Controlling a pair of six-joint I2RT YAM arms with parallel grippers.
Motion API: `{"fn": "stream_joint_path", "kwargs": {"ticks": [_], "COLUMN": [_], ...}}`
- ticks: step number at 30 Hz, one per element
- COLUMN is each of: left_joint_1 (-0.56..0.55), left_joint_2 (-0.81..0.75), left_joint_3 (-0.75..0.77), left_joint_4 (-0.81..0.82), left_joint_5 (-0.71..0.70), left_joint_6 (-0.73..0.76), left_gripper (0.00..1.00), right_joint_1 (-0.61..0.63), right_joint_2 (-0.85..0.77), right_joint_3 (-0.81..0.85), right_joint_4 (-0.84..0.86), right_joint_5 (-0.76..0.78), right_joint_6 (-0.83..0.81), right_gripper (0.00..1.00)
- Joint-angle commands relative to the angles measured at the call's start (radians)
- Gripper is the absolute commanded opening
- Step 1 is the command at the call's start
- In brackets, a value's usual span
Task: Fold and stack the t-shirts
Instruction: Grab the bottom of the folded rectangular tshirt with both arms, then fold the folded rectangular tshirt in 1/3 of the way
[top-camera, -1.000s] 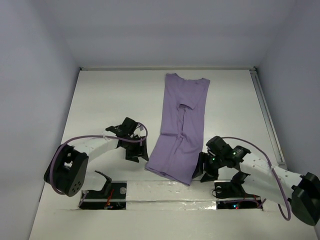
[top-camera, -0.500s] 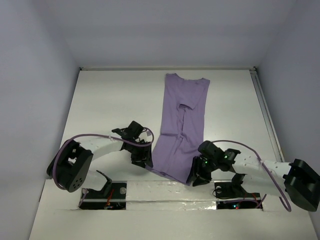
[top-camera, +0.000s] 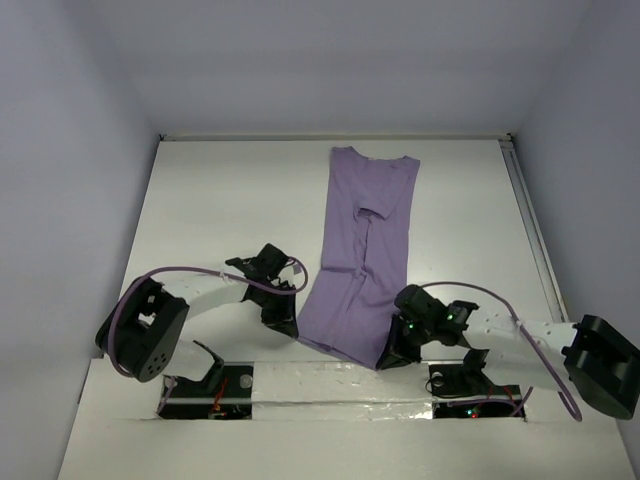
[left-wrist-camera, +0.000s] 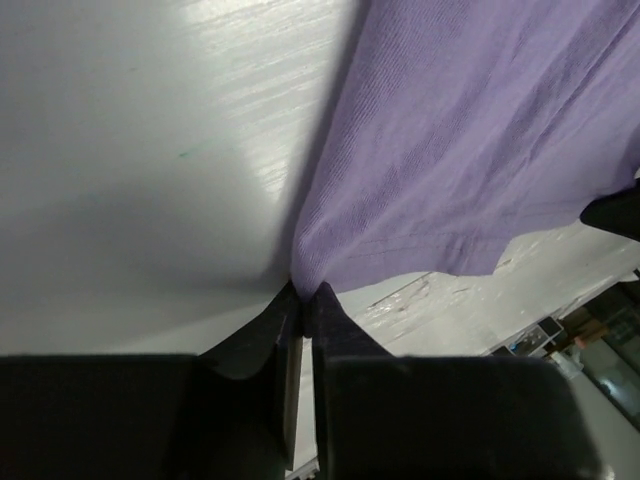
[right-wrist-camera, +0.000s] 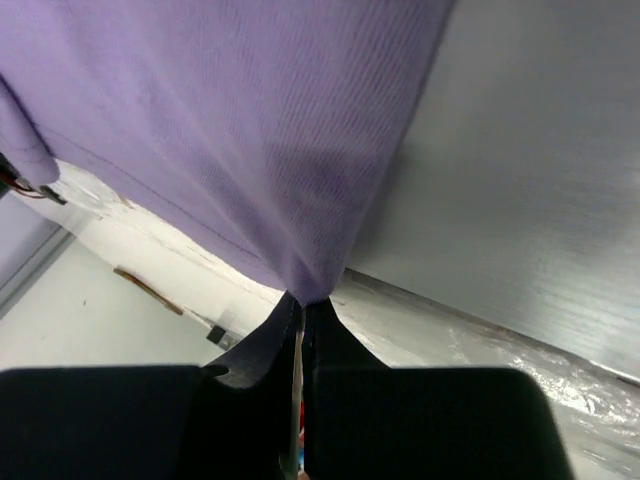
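Note:
The folded t-shirt runs long to its far collar. My right gripper lifts its hem corner outward next, lowers it onto the t-shirt's upper chest (top-camera: 401, 211) and releases it.
A lavender t-shirt (top-camera: 362, 260) lies folded into a long narrow strip down the middle of the white table, collar end far, hem end near. My left gripper (top-camera: 290, 331) is shut on the hem's near-left corner; in the left wrist view the cloth (left-wrist-camera: 470, 140) runs into the pinched fingertips of that gripper (left-wrist-camera: 303, 292). My right gripper (top-camera: 385, 362) is shut on the near-right corner, and the right wrist view shows the t-shirt (right-wrist-camera: 250, 130) gathered to a point between the tips of this gripper (right-wrist-camera: 302, 300).
White walls close the table on the left, far and right sides. A metal rail (top-camera: 530, 235) runs along the right edge. The arm bases and their mounts (top-camera: 210, 385) sit at the near edge, just behind the shirt's hem.
Both arms have moved inward to the shirt's near corners, and both grippers have shut on the hem there. The shirt lies as before.

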Motion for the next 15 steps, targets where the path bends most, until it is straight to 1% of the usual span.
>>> {"fn": "stream_joint_path", "kwargs": {"ticks": [1,3,5,6,7,8,9,10,11,12,13,14,15], "left_joint_1": [-0.012,-0.012,-0.012,-0.027,-0.047,-0.065,-0.077,-0.077,-0.077,-0.077,-0.077,-0.077,-0.077], "left_joint_2": [0.002,-0.021,-0.090,-0.115,-0.130,-0.142,-0.162,-0.211,-0.228,-0.231,-0.207,-0.189,-0.170], "left_joint_3": [0.010,-0.008,-0.018,-0.001,0.010,0.016,0.020,0.058,0.092,0.194,0.255,0.305,0.392], "left_joint_4": [-0.012,-0.021,-0.072,-0.102,-0.177,-0.188,-0.191,-0.193,-0.207,-0.231,-0.284,-0.302,-0.305], "left_joint_5": [-0.036,-0.013,-0.006,-0.007,-0.036,-0.035,-0.032,-0.042,-0.068,-0.105,-0.186,-0.217,-0.232], "left_joint_6": [0.007,-0.004,-0.036,-0.042,-0.043,-0.074,-0.103,-0.129,-0.158,-0.157,-0.151,-0.146,-0.151], "left_gripper": [0.00,0.00,0.00,0.00,0.00,0.00,0.00,0.00,0.00,0.00,0.00,0.00,0.00], "right_joint_1": [0.015,0.026,0.026,0.026,0.026,0.026,0.026,0.026,0.026,0.026,0.011,0.000,-0.034], "right_joint_2": [-0.049,-0.074,-0.104,-0.140,-0.158,-0.177,-0.206,-0.213,-0.217,-0.218,-0.214,-0.212,-0.209], "right_joint_3": [0.024,0.045,0.075,0.119,0.146,0.174,0.203,0.260,0.283,0.303,0.321,0.355,0.377], "right_joint_4": [-0.032,-0.079,-0.134,-0.200,-0.241,-0.333,-0.373,-0.415,-0.447,-0.491,-0.510,-0.524,-0.551], "right_joint_5": [0.053,0.048,0.051,0.063,0.085,0.143,0.178,0.219,0.253,0.308,0.336,0.365,0.423], "right_joint_6": [0.002,0.001,-0.015,-0.022,-0.027,-0.041,-0.048,-0.054,-0.067,-0.076,-0.084,-0.109,-0.126], "right_gripper": [0.00,0.00,0.00,0.00,0.00,0.00,0.00,0.00,0.00,0.00,0.00,0.00,0.00]}}
